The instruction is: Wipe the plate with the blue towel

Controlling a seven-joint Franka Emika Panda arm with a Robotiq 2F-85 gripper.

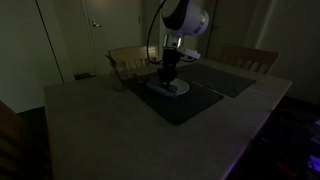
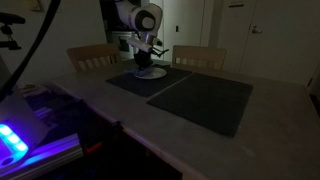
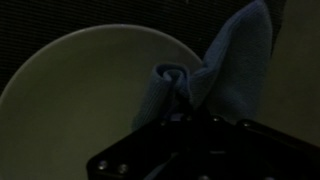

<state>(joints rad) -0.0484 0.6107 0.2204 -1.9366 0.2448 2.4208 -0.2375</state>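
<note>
My gripper holds the blue towel (image 3: 215,70), and the towel still covers the plate's side. So it will lift past the plate's rim, lower over the mat's edge and let the towel go.
In the dim wrist view the white plate (image 3: 90,85) fills the left and centre, lying on a dark mat. The blue towel (image 3: 215,70) is bunched and rises in a fold at upper right, its lower part pinched in my gripper (image 3: 185,112), which is shut on it over the plate's right side. In both exterior views the arm stands straight down over the plate (image 1: 172,90) (image 2: 152,73), with the gripper (image 1: 168,80) (image 2: 146,62) low on it. The towel shows dark there, bunched under the gripper at the plate's edge.
Two dark placemats (image 1: 190,103) (image 2: 205,100) lie on the grey table (image 1: 110,125). Wooden chairs (image 1: 130,60) (image 2: 95,55) stand at the table's far side. A device with blue-violet lights (image 2: 20,140) sits near the table edge.
</note>
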